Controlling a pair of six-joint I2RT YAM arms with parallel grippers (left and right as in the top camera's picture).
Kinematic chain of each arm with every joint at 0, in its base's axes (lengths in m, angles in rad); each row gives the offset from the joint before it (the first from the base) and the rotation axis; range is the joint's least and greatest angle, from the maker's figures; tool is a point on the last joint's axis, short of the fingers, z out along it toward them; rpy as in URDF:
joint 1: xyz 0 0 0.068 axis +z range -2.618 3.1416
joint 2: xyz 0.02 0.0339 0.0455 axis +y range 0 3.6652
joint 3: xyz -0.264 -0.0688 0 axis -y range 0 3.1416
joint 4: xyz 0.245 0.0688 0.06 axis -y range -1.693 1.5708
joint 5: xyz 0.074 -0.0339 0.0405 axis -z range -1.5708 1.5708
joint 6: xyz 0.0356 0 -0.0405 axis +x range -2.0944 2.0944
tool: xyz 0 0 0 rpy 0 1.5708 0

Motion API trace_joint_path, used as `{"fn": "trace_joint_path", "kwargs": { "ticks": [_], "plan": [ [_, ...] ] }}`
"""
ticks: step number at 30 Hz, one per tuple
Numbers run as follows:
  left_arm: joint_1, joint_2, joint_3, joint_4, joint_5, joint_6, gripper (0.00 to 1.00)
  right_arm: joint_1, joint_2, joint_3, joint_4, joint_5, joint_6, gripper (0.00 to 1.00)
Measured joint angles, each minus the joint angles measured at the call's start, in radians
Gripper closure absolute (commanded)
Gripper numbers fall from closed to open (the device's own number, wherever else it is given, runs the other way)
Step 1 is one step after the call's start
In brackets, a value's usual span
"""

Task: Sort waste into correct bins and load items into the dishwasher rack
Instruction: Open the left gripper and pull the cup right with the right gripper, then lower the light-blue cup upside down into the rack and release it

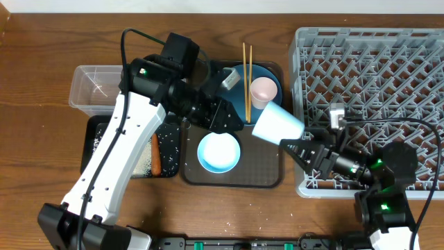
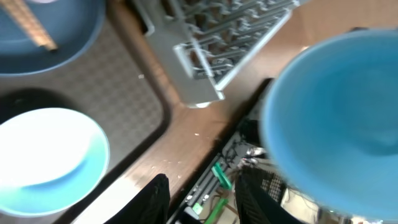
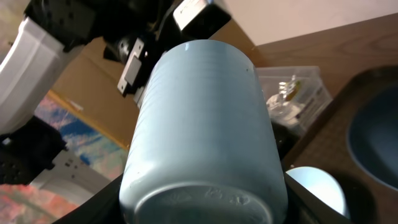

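Note:
The right gripper brings the sideways cup over the grey rack's near corner [image 1: 312,178] by the tray below it next. Then it turns the cup's opening down, lowers and releases.
My right gripper [image 1: 297,142] is shut on the base of the light blue cup [image 1: 277,125], which hangs tilted above the right edge of the brown tray [image 1: 267,177]; the cup [image 3: 205,124] fills the right wrist view. My left gripper [image 1: 223,114] hovers over the tray beside the cup's mouth [image 2: 336,106], open with nothing between its fingers [image 2: 152,199]. The pink cup [image 1: 263,90] and two chopsticks [image 1: 246,73] lie on the blue plate [image 1: 243,104]. A second light blue cup [image 1: 219,153] sits on the tray. The grey rack [image 1: 374,76] stands at the right.
The clear tub [image 1: 87,76] at the far left holds a small scrap. In front of it, the black tray [image 1: 100,139] carries an orange carrot [image 1: 155,154] and white rice grains [image 1: 142,163]. The left arm [image 1: 118,146] crosses over both bins.

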Motion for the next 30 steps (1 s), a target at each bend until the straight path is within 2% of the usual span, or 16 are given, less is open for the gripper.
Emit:
{"fn": "trace_joint_path", "kwargs": {
  "ticks": [6,14,16,30],
  "plan": [
    [0.0,0.0,0.0,0.011,-0.076,-0.034,0.61,-0.071,0.0,0.0,-0.045,-0.022,0.002,0.44],
    [0.0,0.0,0.0,0.013,-0.105,-0.048,0.6,-0.171,0.01,0.0,-0.048,-0.024,0.003,0.45],
    [0.0,0.0,0.0,0.013,-0.105,-0.046,0.51,-0.196,0.028,0.0,-0.052,-0.023,0.002,0.45],
    [0.0,0.0,0.0,0.013,-0.109,-0.051,0.43,-0.237,0.237,0.002,-0.076,0.111,-0.051,0.46]
  ]
}}
